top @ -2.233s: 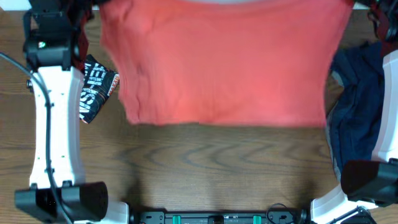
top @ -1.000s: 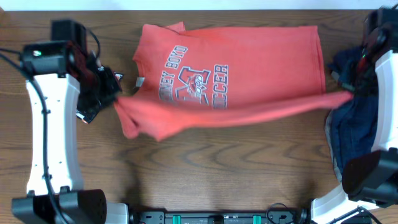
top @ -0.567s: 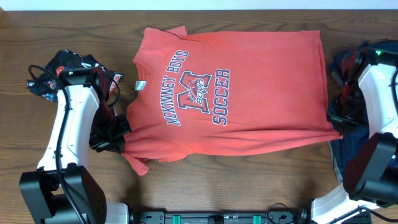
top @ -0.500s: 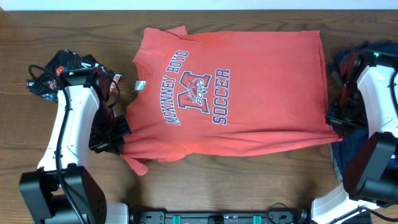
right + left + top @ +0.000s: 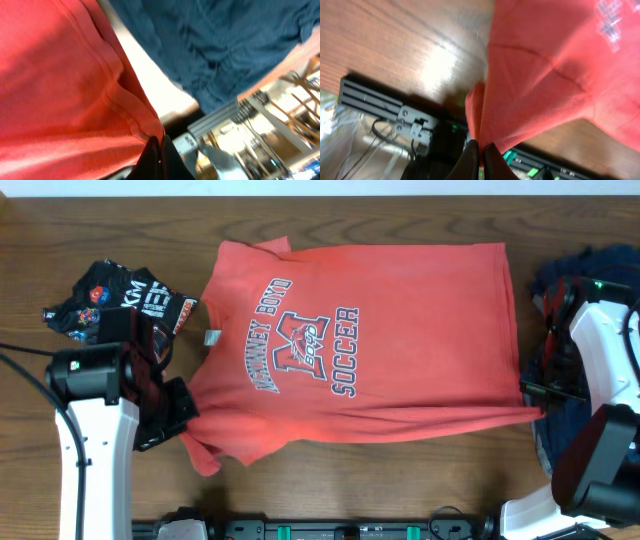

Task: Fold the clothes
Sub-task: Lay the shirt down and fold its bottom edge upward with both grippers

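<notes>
The lettering is uncovered, unfolded, so my left gripper will next carry the pinched near edge outward onto the shirt beside the small white label and release it.
The coral-red T-shirt (image 5: 400, 330) lies spread on the wooden table, lettering up, collar to the left. My left gripper (image 5: 182, 418) is shut on its near left edge by the sleeve; the left wrist view shows the fingers pinching red cloth (image 5: 530, 75). My right gripper (image 5: 532, 393) is shut on the shirt's near right hem corner; the right wrist view shows red cloth (image 5: 55, 85) between the fingers. A dark navy garment (image 5: 575, 285) lies at the right, also in the right wrist view (image 5: 220, 45). A black printed shirt (image 5: 115, 298) lies crumpled at the far left.
The wooden table (image 5: 340, 480) shows bare along the near side. A black rail with green parts (image 5: 350, 530) runs along the near edge. The navy garment lies under and around my right arm.
The shirt, held hanging earlier, now lies spread flat with lettering up. Both grippers moved down and sideways, lowering the shirt onto the table.
</notes>
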Robot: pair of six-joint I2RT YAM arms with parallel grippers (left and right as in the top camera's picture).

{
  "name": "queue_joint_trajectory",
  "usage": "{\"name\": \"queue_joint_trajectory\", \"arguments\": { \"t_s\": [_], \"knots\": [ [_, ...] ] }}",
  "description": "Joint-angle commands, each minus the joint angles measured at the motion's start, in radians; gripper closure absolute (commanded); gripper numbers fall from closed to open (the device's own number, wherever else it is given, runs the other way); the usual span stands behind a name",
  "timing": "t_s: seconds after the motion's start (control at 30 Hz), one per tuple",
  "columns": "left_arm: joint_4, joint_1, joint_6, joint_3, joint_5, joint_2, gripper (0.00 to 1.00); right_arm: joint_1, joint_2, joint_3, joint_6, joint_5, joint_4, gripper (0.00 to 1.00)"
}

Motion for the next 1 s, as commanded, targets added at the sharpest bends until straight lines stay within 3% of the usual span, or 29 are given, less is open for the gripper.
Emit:
{"name": "queue_joint_trajectory", "arguments": {
  "t_s": [0.0,0.47,0.97],
  "knots": [
    [0.069,0.005,-0.016,-0.003,-0.023,0.005,0.94,-0.005,-0.021,-0.001,0.021,-0.006,0.061,0.99],
    [0.53,0.005,-0.043,-0.023,-0.014,0.252,0.94,-0.004,-0.019,-0.001,0.02,-0.102,0.497,0.99],
    [0.847,0.002,-0.043,-0.023,0.068,0.503,0.94,0.005,0.051,-0.003,0.02,-0.112,0.67,0.99]
  ]
}}
